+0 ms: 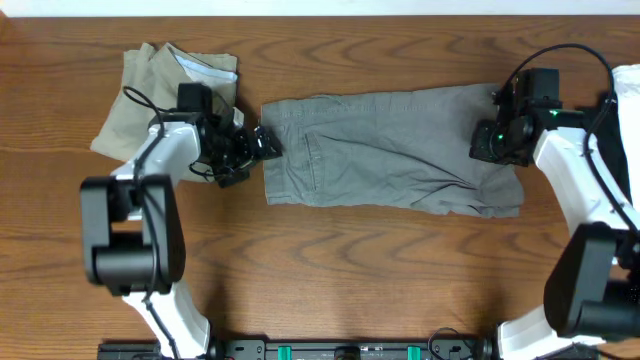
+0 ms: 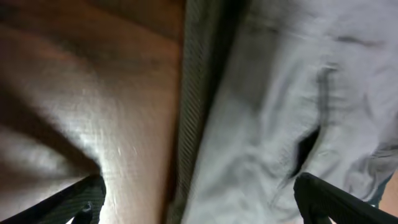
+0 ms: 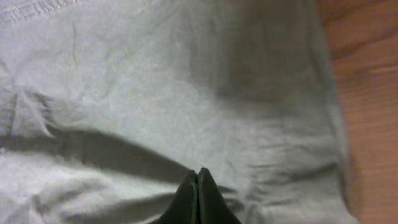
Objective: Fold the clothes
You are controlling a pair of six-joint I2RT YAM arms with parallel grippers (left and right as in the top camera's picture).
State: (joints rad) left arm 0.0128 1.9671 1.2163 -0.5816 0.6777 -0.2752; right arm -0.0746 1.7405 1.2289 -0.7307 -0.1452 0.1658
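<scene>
I need to lower my left gripper next with its fingers open, easing it toward the grey cloth (image 2: 267, 124) to close on that edge. The shorts' waistband edge (image 2: 182, 190) is below my left gripper, between my fingers.
The mid-grey shorts (image 1: 390, 150) lie spread flat across the middle of the table, waistband to the left. My left gripper (image 1: 266, 146) is at the waistband edge. In the left wrist view its jaws (image 2: 202, 202) are wide open and straddle the waistband, with the grey cloth (image 2: 267, 124) to the right. My right gripper (image 1: 492, 142) is over the right leg end. In the right wrist view its fingers (image 3: 198, 177) are pressed shut, tips on the grey fabric (image 3: 155, 87), with no cloth visibly between them. The olive-khaki shorts (image 1: 165, 85) lie folded at the back left.
The wooden table (image 1: 320, 270) shows around the shorts; it is at the right in the right wrist view (image 3: 367, 74). A white object (image 1: 628, 90) sits at the right edge. The left arm's cable runs over the khaki pair.
</scene>
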